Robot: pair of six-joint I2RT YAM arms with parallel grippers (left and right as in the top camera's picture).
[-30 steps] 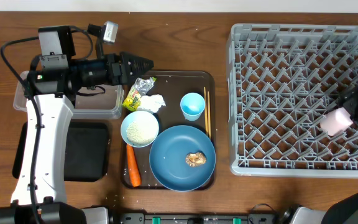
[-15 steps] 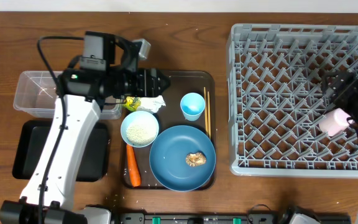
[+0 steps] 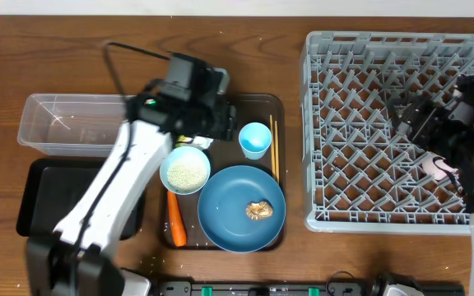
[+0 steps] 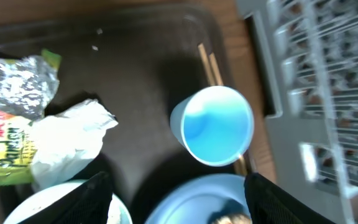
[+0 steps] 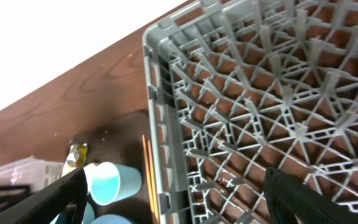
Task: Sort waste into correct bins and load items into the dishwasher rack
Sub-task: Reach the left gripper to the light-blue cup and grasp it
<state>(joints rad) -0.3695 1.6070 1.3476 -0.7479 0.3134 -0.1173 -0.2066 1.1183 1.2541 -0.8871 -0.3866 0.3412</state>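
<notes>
The robot's left gripper should move down and across onto the light-blue cup's tissue-side rim (image 3: pixel 241 142) (image 4: pixel 186 138), as the cup is below the gripper and to its right in the overhead view.
My left gripper (image 3: pixel 222 123) (image 4: pixel 179 208) is open and empty, hovering over the brown serving tray (image 3: pixel 245 103). Below it lie the small light-blue cup (image 4: pixel 216 124) (image 3: pixel 255 140), the crumpled white tissue (image 4: pixel 67 140), the yellow-green foil wrapper (image 4: pixel 11 130) and the chopsticks (image 4: pixel 209 62) (image 3: pixel 274 148). The pale bowl of rice (image 3: pixel 184 170), the blue plate (image 3: pixel 229 222) with the brown lump (image 3: pixel 259 210) and the carrot (image 3: pixel 175 220) sit in front. My right gripper (image 3: pixel 406 119) is open and empty over the grey rack (image 3: pixel 369 49) (image 5: pixel 241 74). The pinkish-white cup (image 3: pixel 441 167) lies in the rack.
The clear tub (image 3: pixel 64 131) stands at the left, with the shallow black tray (image 3: pixel 35 197) in front of it, partly under my left arm. The rack's near wall (image 3: pixel 385 222) stands right of the serving tray. The right wrist view also shows the light-blue cup (image 5: pixel 107 182).
My left arm has swung right from the clear tub to over the serving tray. My right gripper has moved left, away from the pinkish-white cup, which stays in the rack.
</notes>
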